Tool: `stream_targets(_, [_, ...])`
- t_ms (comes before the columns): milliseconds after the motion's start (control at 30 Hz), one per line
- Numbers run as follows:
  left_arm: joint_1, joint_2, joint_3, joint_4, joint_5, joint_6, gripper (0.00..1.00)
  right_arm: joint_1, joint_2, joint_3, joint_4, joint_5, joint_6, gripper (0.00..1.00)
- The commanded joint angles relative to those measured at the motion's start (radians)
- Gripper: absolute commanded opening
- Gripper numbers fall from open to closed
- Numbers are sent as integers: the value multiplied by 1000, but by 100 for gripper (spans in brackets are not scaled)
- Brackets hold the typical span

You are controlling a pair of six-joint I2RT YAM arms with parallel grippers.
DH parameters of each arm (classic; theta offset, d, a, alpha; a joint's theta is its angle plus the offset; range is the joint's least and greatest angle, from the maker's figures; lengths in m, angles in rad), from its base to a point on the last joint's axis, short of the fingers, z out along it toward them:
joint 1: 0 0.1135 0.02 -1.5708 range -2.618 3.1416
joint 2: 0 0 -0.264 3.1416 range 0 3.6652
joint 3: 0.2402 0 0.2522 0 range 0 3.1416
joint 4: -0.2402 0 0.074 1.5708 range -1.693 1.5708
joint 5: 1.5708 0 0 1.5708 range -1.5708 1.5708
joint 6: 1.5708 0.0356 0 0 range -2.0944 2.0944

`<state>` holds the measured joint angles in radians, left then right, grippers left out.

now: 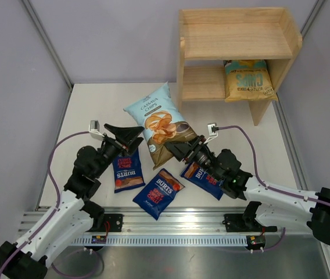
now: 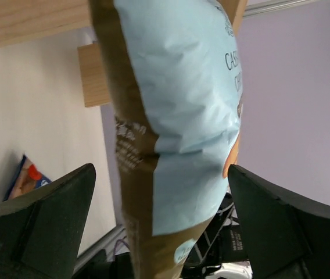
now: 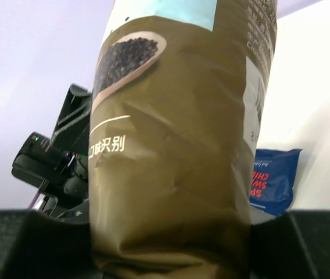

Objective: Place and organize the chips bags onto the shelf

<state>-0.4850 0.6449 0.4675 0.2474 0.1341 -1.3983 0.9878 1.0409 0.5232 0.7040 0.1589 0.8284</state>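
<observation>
The robot's right gripper will move outward and release the pale blue bag on the lower level's empty space, because that space is outward of the gripper, beside the golden-yellow bag.
The pale blue bag with a brown base [image 1: 160, 123] is at the table's middle. My right gripper [image 1: 182, 149] is shut on its brown base, which fills the right wrist view [image 3: 171, 174]. My left gripper [image 1: 131, 137] is open at the bag's left edge. In the left wrist view the bag [image 2: 176, 116] stands between its wide-apart fingers [image 2: 43, 226]. Three dark blue BURTS bags lie flat near the front: left [image 1: 127, 170], middle [image 1: 158, 193], right [image 1: 204, 176]. The golden-yellow bag [image 1: 247, 80] stands on the lower tier of the wooden shelf [image 1: 235, 40] at the back right.
The shelf's upper tier holds nothing. A metal rail [image 1: 171, 224] runs along the near edge with both arm bases. Grey walls close in the table at the back and sides. One BURTS bag shows in the right wrist view [image 3: 272, 180].
</observation>
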Motion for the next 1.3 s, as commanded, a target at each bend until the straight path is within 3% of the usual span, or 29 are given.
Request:
stream_targets(0, [-4, -70, 80, -160, -74, 142, 99, -8, -93, -3, 9, 122, -57, 30])
stream_targets(100, [-1, -129, 100, -336, -163, 226, 99, -46, -157, -32, -52, 157, -49, 31])
stream_targets(300, [-1, -191, 177, -523, -249, 386, 99, -138, -307, -92, -124, 165, 0, 30])
stream_targets(533, [0, -163, 247, -628, -189, 550, 99, -331, -384, -25, -287, 93, -25, 30])
stream_targets(933, [-1, -131, 457, -845, -1, 806, 99, -595, -135, 142, -224, -82, 5, 29])
stream_targets(1267, [0, -228, 516, -993, 61, 1027, 99, -646, 185, 349, -72, -182, -3, 31])
